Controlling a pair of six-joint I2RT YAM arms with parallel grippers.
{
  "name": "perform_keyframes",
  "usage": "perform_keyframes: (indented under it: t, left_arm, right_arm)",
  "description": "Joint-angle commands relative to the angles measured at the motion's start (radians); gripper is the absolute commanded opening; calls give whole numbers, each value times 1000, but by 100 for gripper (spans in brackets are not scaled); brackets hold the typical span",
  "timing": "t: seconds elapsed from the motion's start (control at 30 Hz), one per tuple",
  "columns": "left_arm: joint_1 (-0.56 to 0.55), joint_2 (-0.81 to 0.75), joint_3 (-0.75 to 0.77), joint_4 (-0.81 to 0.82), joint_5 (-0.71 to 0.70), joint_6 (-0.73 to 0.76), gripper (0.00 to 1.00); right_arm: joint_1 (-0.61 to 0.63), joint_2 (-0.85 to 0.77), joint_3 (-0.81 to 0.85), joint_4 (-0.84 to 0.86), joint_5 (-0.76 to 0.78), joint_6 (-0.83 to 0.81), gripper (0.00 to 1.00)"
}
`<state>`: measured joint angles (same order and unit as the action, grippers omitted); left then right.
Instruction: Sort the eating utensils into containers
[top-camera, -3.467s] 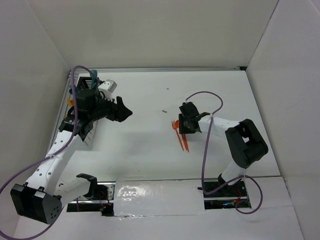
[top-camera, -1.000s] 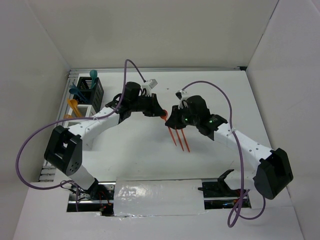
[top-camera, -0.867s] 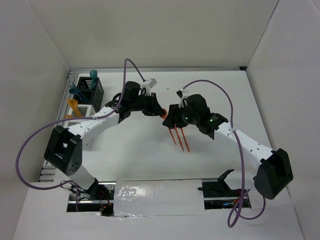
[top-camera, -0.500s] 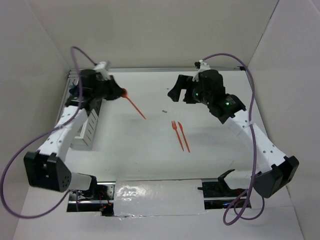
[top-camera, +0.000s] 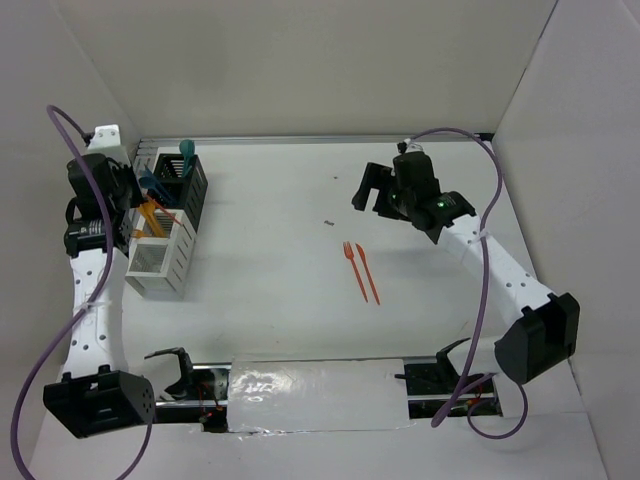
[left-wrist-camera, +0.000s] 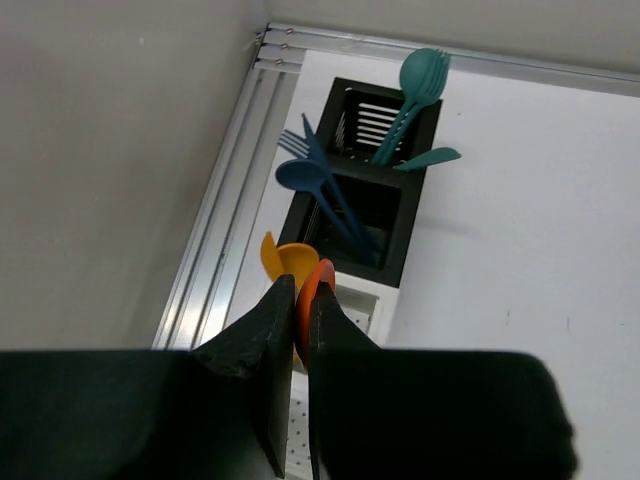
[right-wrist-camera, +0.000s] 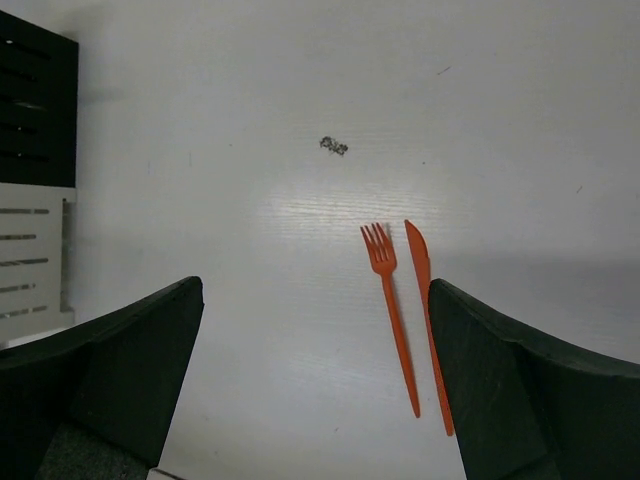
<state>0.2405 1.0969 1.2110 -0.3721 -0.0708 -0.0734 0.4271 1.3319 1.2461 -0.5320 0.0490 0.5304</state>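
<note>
The white container's near section (left-wrist-camera: 298, 432) is empty, so the robot should bring its left gripper back and down over that section to release the orange spoon (left-wrist-camera: 321, 272) there.
My left gripper (left-wrist-camera: 300, 296) is shut on an orange spoon (left-wrist-camera: 321, 272), holding it over the row of containers at the far left. The black container (left-wrist-camera: 395, 200) holds teal utensils (left-wrist-camera: 418, 85) in its far compartment and dark blue ones (left-wrist-camera: 312, 178) in its near one. A yellow-orange utensil (left-wrist-camera: 277, 256) stands in the white container (left-wrist-camera: 352, 305) below my fingers. An orange fork (right-wrist-camera: 391, 300) and an orange knife (right-wrist-camera: 426, 310) lie side by side mid-table. My right gripper (right-wrist-camera: 315, 290) hangs open above them, holding nothing.
An aluminium rail (left-wrist-camera: 225, 230) runs along the left wall beside the containers (top-camera: 160, 255). A small dark speck (top-camera: 328, 222) lies on the table beyond the fork (top-camera: 352, 267). White walls close in the table on three sides.
The two grippers were together at mid-table. My left arm has swung left to the containers with the orange spoon. My right gripper has opened and risen.
</note>
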Motion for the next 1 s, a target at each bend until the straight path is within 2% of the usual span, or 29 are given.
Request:
perform_keyframes:
  t: [0.0,0.17,0.4,0.6,0.73,0.97]
  left_arm:
    - [10,-45,2,12,-75,125,10]
    - [31,-65,4,-14,-133,159,10]
    - [71,-107,-14,-74,-156,120,9]
    - [86,-163,-142,-42,-218,95,9]
    - [111,-192,-235,38,-262,80,10]
    - [140,-164,-286,50,-137,-40,11]
  right_arm:
    - [-1,15,-22,3,54,0,100]
    - [-2,12,-69,47,54,0,100]
    - [-7,69,-70,36,64,5,100]
    - [-8,90,-70,36,55,-24,100]
    - [-10,98,-91,46,45,-47,100]
    - [-11,95,-137,58,34,-44,100]
